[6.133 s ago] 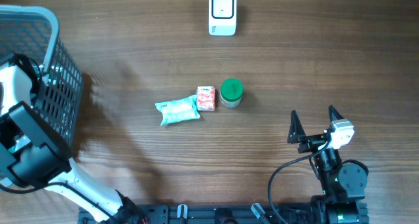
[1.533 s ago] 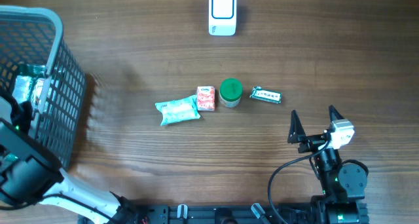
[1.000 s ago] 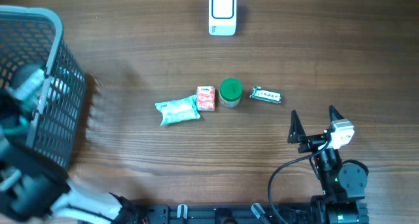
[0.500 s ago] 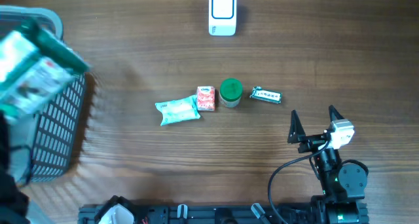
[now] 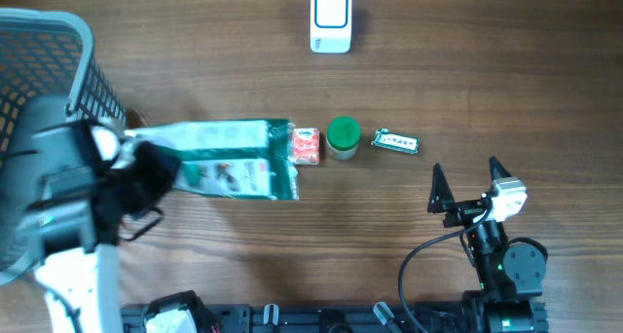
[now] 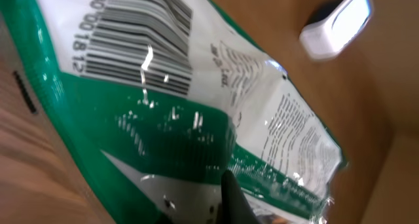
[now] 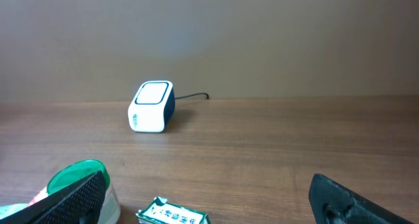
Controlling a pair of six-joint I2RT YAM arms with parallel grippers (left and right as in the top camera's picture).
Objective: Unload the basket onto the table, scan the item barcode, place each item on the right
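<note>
The left gripper brings the packet down away from the basket next and lets go of it partly on top of the pale green item, on the near side (image 5: 290, 225) of the red-and-white pack.
My left gripper (image 5: 167, 173) is shut on a large green-and-white packet (image 5: 232, 159), holding it in the air just right of the basket. In the left wrist view the packet (image 6: 196, 119) fills the frame, its barcode (image 6: 141, 37) facing the camera, and one dark fingertip (image 6: 232, 199) presses on its lower edge. The white scanner (image 5: 331, 19) stands at the table's far edge, also seen beyond the packet (image 6: 337, 24) and in the right wrist view (image 7: 152, 106). My right gripper (image 5: 467, 187) rests open near the front right, holding nothing.
A grey mesh basket (image 5: 44, 51) stands at the far left. In the table's middle sit a small red-and-white pack (image 5: 307, 146), a green-lidded jar (image 5: 344, 136) and a small green packet (image 5: 395, 142). The held packet overhangs the spot left of the red pack.
My left arm has lifted the green-and-white packet out of the basket and swung it right, over the table's middle, covering the light blue packet. The right arm has not moved.
</note>
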